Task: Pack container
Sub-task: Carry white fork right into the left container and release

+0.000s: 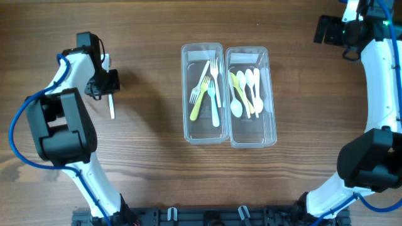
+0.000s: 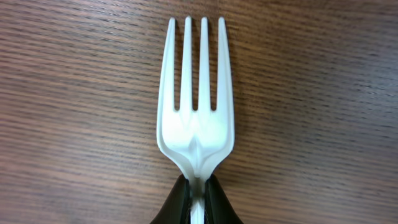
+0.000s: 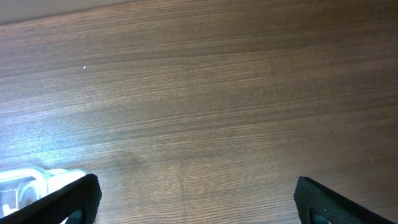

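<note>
My left gripper lifts the white plastic fork and carries it over the nearer clear container [image 1: 205, 95] next, since forks already lie in that container.
My left gripper [image 1: 109, 90] is at the left of the table, shut on the handle of a white plastic fork [image 1: 112, 105]. In the left wrist view the fork [image 2: 196, 112] points away from the jaws [image 2: 198, 196] just above the wood. Two clear containers stand side by side in the middle: the left one [image 1: 186, 129] holds forks, white and yellow-green. The right one [image 1: 272, 129] holds spoons, white and yellow-green. My right gripper [image 3: 196, 199] is open and empty at the far right back corner [image 1: 330, 28].
The wooden table [image 1: 144, 176] surrounds the containers. A corner of the right container [image 3: 25, 183] shows at the lower left of the right wrist view. Both arm bases stand at the front edge.
</note>
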Controlling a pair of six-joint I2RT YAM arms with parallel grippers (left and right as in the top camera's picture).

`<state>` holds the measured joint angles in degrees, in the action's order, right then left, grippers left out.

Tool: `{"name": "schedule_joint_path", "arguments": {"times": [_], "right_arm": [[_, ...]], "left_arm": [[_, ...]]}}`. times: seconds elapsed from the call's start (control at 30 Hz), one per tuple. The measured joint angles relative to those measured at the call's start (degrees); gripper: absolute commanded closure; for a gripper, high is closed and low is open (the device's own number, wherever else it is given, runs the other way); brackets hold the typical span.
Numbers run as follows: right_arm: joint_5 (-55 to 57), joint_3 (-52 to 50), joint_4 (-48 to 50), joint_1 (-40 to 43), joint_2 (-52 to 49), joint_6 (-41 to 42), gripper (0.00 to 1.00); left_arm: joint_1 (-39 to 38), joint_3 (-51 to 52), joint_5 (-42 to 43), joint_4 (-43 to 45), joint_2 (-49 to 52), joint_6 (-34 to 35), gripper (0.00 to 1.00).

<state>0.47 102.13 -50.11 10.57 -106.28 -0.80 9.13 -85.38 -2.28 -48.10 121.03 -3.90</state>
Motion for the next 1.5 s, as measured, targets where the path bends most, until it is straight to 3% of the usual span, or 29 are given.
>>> {"name": "schedule_joint_path", "arguments": {"times": [0.27, 0.37, 0.53, 0.9, 1.4, 1.43, 1.5], "right_arm": [[0.0, 0.0, 0.0, 0.0, 0.0, 0.0, 0.0], [0.0, 0.0, 0.0, 0.0, 0.0, 0.0, 0.0], [0.0, 0.0, 0.0, 0.0, 0.0, 0.0, 0.0], [0.0, 0.0, 0.0, 0.0, 0.0, 0.0, 0.0], [0.0, 0.0, 0.0, 0.0, 0.0, 0.0, 0.0], [0.0, 0.0, 0.0, 0.0, 0.0, 0.0, 0.0], [0.0, 0.0, 0.0, 0.0, 0.0, 0.0, 0.0]], "left_arm": [[-0.4, 0.0, 0.5, 0.4, -11.8, 3.5, 0.96], [-2.2, 0.0, 5.1, 0.8, -19.6, 4.7, 0.96], [-7.0, -0.1, 11.8, 1.9, -24.2, 8.9, 0.96], [-19.7, -0.1, 20.3, 3.7, -24.6, 17.5, 0.96], [-31.3, -0.1, 21.1, 4.1, -24.6, 19.3, 0.96], [-32.0, -0.1, 21.1, 4.0, -24.6, 19.3, 0.94], [-33.1, -0.1, 21.1, 4.0, -24.3, 19.3, 0.6]]}}
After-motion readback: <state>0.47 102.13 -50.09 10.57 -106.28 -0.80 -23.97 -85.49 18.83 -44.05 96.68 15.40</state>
